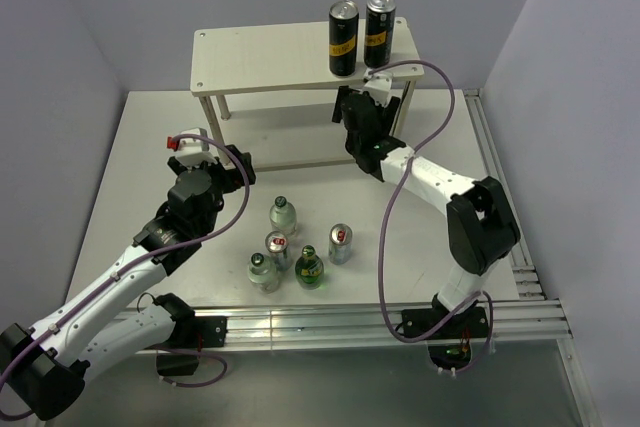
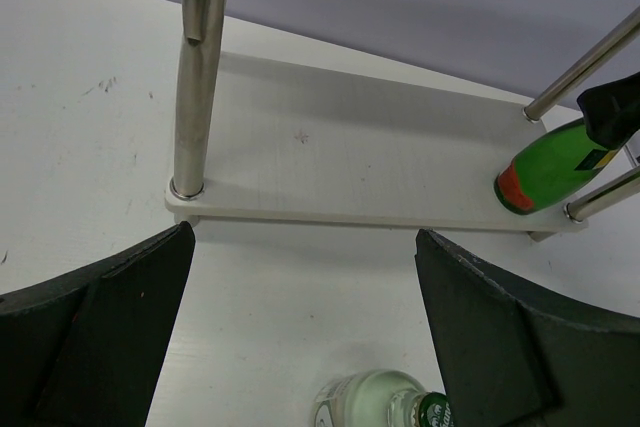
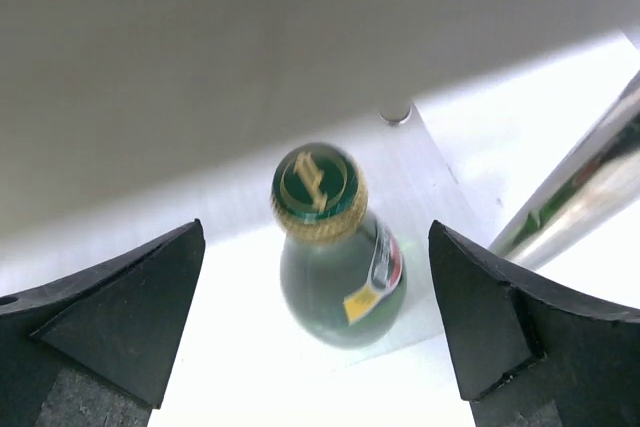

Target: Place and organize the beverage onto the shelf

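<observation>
I next need to pull my right gripper back from under the shelf's top board, then lower it onto the cap of the green bottle (image 1: 308, 251) on the tabletop, as the shelved bottle stands upright.
The cream shelf (image 1: 260, 57) stands at the back. One green bottle (image 3: 335, 257) stands upright on the right end of its lower board (image 2: 350, 157), and it also shows in the left wrist view (image 2: 545, 172). My right gripper (image 1: 352, 105) reaches under the top board; it is open (image 3: 315, 237), with the jaws on either side of that bottle and apart from it. On the table stand a clear bottle (image 1: 283, 215), a second clear bottle (image 1: 264, 272), a green bottle (image 1: 309, 267) and two slim cans (image 1: 277, 247) (image 1: 341, 243). My left gripper (image 1: 235, 159) is open and empty (image 2: 305, 247), by the shelf's front left post.
Two tall black cans with yellow labels (image 1: 343, 37) (image 1: 379, 29) stand on the right end of the top board. Metal posts (image 2: 195, 97) hold the boards at the corners. Purple cables loop over both arms. A rail runs along the table's right edge (image 1: 495, 187).
</observation>
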{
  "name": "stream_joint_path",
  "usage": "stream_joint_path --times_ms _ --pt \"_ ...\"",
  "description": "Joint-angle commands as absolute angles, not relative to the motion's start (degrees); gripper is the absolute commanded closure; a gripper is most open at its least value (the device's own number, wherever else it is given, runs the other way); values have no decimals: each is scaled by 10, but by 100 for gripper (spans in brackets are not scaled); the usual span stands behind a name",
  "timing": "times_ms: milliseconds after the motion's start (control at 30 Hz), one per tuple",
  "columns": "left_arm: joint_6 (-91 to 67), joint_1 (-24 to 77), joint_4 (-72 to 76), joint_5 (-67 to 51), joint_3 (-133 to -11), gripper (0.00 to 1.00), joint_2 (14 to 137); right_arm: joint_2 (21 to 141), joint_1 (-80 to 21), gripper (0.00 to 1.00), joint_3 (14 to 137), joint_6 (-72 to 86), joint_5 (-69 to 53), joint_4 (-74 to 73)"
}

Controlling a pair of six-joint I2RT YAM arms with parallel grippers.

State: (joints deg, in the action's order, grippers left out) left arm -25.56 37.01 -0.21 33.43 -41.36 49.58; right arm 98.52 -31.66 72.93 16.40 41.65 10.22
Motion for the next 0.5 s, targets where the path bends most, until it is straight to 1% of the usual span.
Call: stream_joint_path --times_ms 0,167,333,467 --pt "-249 373 21 345 -410 1 487 936 -327 0 714 158 411 109" --pt "-249 373 18 350 -412 1 485 899 -349 0 684 178 431 87" --pt "-249 373 18 354 -411 1 484 833 -385 0 643 196 462 48" --pt "-249 373 15 355 -414 1 487 748 -471 0 573 174 518 51"
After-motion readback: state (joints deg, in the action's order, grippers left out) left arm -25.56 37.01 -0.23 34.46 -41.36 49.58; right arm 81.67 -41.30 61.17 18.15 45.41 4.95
